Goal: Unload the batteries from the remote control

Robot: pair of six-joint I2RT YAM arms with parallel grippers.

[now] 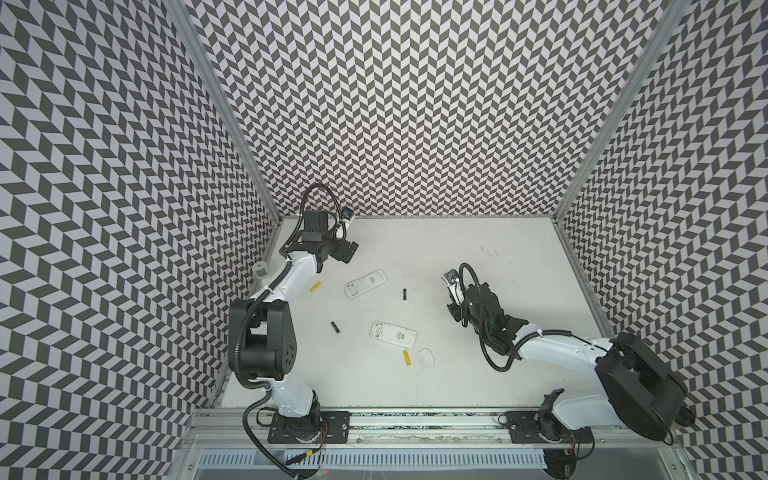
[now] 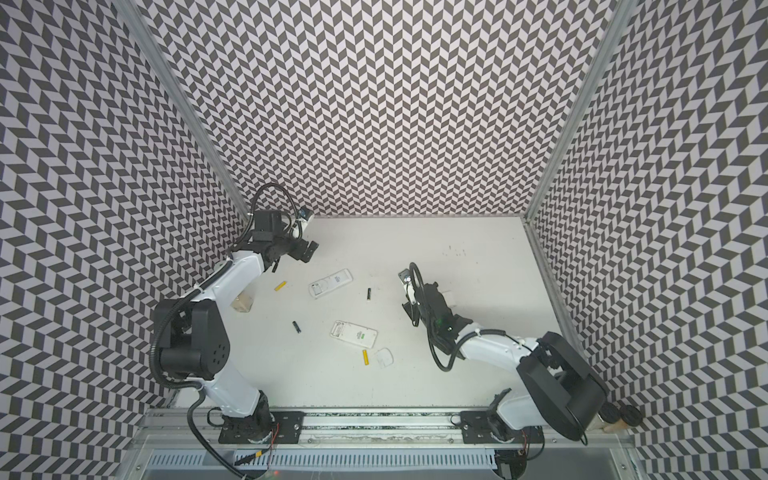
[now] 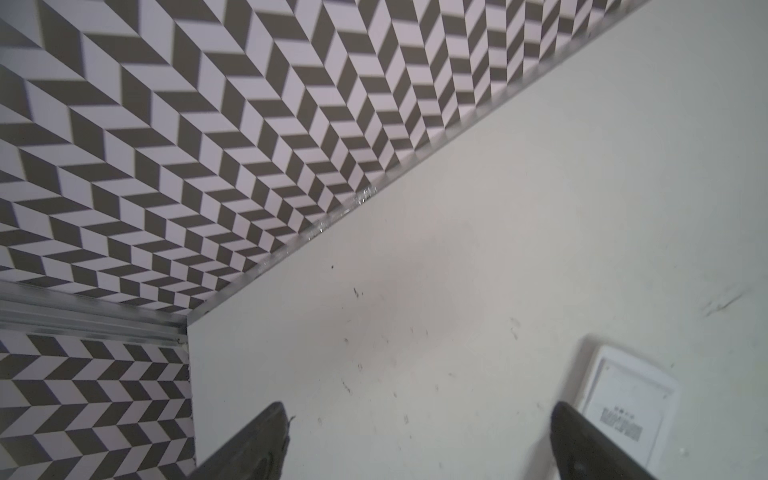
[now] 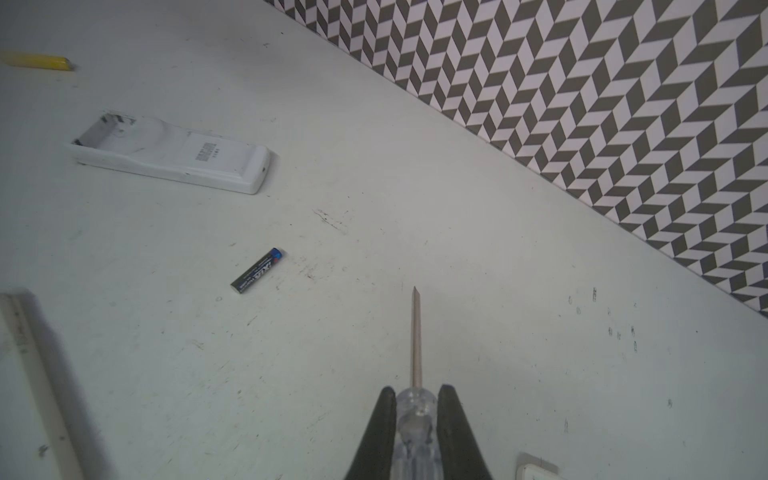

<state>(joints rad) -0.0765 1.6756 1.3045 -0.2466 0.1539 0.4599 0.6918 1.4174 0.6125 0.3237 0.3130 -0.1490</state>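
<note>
The clear-handled screwdriver (image 4: 416, 332) will next be lowered flat onto the bare tabletop below and released by my right gripper, since that spot is clear of remotes and batteries.
Two white remote controls lie face down mid-table, one farther back (image 1: 365, 284) (image 2: 330, 283) (image 4: 174, 153) and one nearer (image 1: 392, 333) (image 2: 354, 333). The back one's compartment stands uncovered and looks bare. Loose batteries lie around them: a yellow one (image 1: 316, 286) (image 4: 39, 61), a black one (image 1: 403, 294) (image 4: 257, 271), another black (image 1: 336, 327) and another yellow (image 1: 407, 357). My left gripper (image 1: 347, 251) (image 3: 417, 415) hangs open and empty near the back left corner, with the back remote's end (image 3: 623, 407) beside one finger. My right gripper (image 1: 452, 311) (image 4: 415, 392) is shut on a clear-handled screwdriver (image 4: 416, 332), right of the batteries.
A clear battery cover (image 1: 426, 357) lies by the near yellow battery. A small white piece (image 2: 446, 296) sits under the right arm. A cup (image 2: 243, 305) stands at the left wall and dark-lidded jars (image 2: 619, 419) at the front right. Patterned walls close three sides.
</note>
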